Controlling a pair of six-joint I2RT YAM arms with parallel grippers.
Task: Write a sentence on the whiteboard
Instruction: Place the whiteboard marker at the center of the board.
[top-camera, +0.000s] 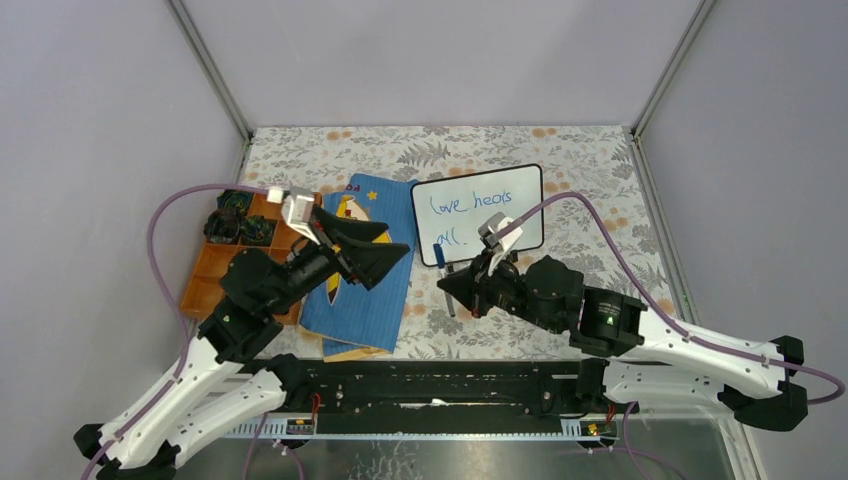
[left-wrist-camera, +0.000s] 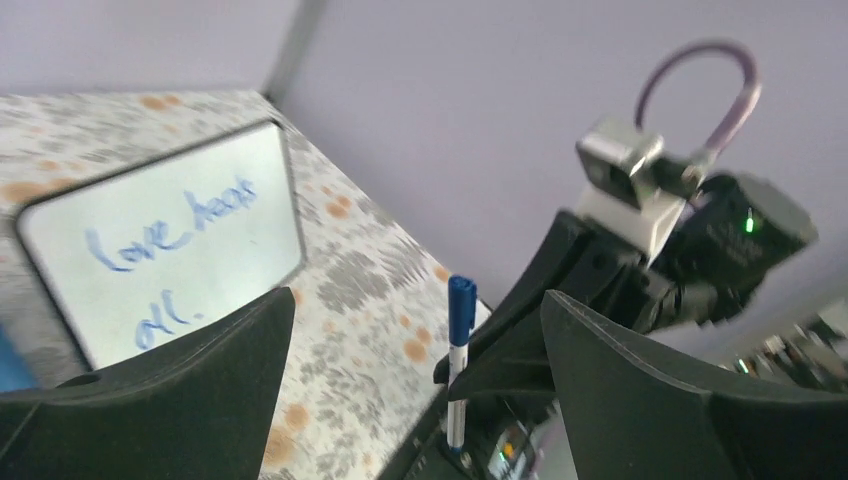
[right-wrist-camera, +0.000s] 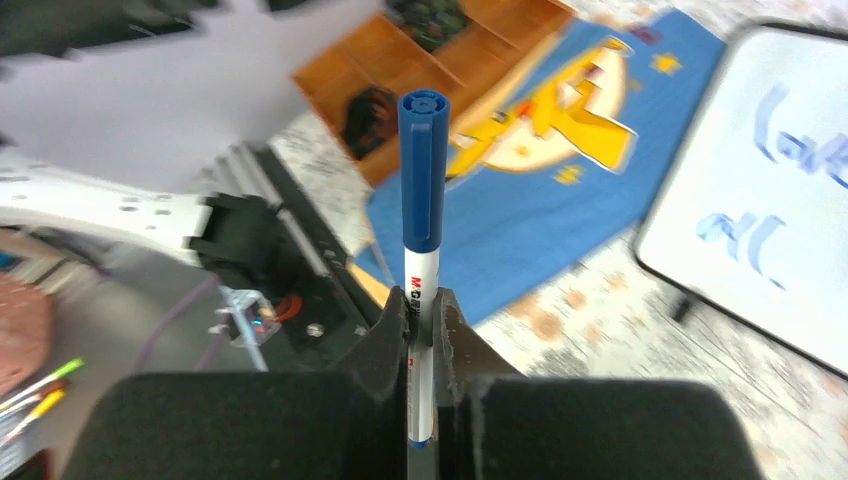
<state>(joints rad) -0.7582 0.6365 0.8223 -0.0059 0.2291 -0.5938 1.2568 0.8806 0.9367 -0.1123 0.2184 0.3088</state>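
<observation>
Clear tabletop lies below my right gripper, to its right in the top view, so it should next swing past the whiteboard (top-camera: 525, 182) and down to release the marker.
The whiteboard (top-camera: 525, 182) lies at the back centre of the table, with the sentence (top-camera: 470, 204) "love heals all." in blue cursive over two lines. My right gripper (top-camera: 446, 284) is in front of the board's near left corner, shut on a capped blue-and-white marker (top-camera: 440, 262) held upright. The right wrist view shows the jaws (right-wrist-camera: 421, 300) clamped on the marker (right-wrist-camera: 422, 180), with the whiteboard (right-wrist-camera: 800, 290) to the right. My left gripper (top-camera: 395, 243) is open and empty above the blue cloth. In its view (left-wrist-camera: 418, 295) the marker (left-wrist-camera: 459, 340) and the whiteboard (left-wrist-camera: 235, 250) show.
A folded blue cloth (top-camera: 365, 290) with a yellow figure lies left of the board. An orange compartment tray (top-camera: 215, 275) with dark items stands at the far left. A black rail (top-camera: 440, 385) runs along the near edge. Grey walls enclose the table.
</observation>
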